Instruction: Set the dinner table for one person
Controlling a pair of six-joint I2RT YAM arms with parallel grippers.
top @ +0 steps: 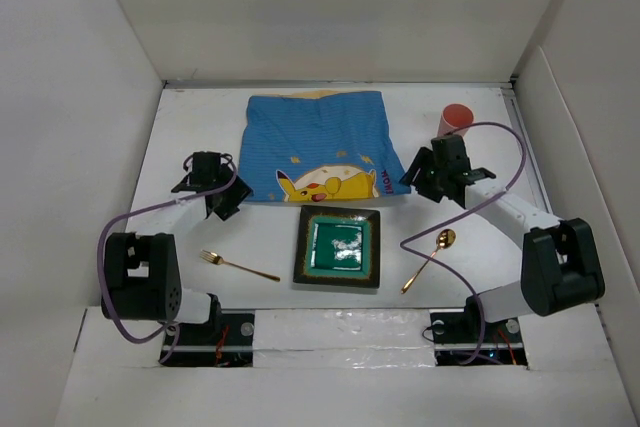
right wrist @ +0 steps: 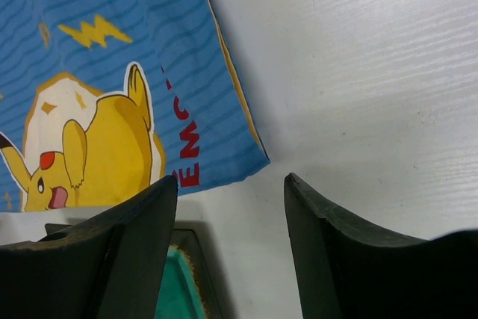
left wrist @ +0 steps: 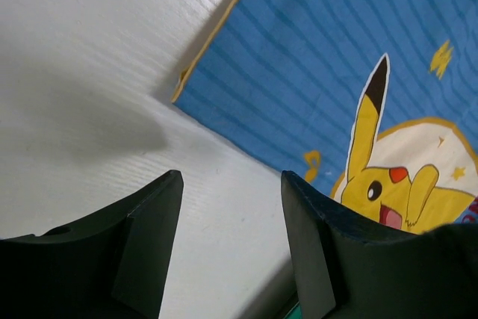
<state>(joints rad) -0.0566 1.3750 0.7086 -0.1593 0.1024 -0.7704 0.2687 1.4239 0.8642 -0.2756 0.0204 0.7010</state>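
The mat's near corner beside the left gripper still lies beyond the open fingers, so the robot next needs to move the left gripper down and slightly outward onto that corner.
The dinner table (top: pixel 190 127) is a white tabletop. A blue striped mat (top: pixel 318 137) with a yellow cartoon print lies flat at its back middle. My left gripper (top: pixel 226 199) hovers by the mat's near left corner, open and empty (left wrist: pixel 231 184) over bare table. Beside the near right corner (right wrist: pixel 250 158) of the mat (right wrist: pixel 97 57), my right gripper (top: pixel 413 177) stands open with nothing between its fingers (right wrist: pixel 231 184). A square dark plate (top: pixel 338 247) with a green centre sits in front of the mat. A gold fork (top: pixel 240 266) lies to the plate's left and a gold spoon (top: pixel 430 257) to its right.
A red cup (top: pixel 455 119) stands at the back right, just behind the right gripper. White walls enclose the table on three sides. The plate's corner (right wrist: pixel 179 274) shows under the right gripper's left finger.
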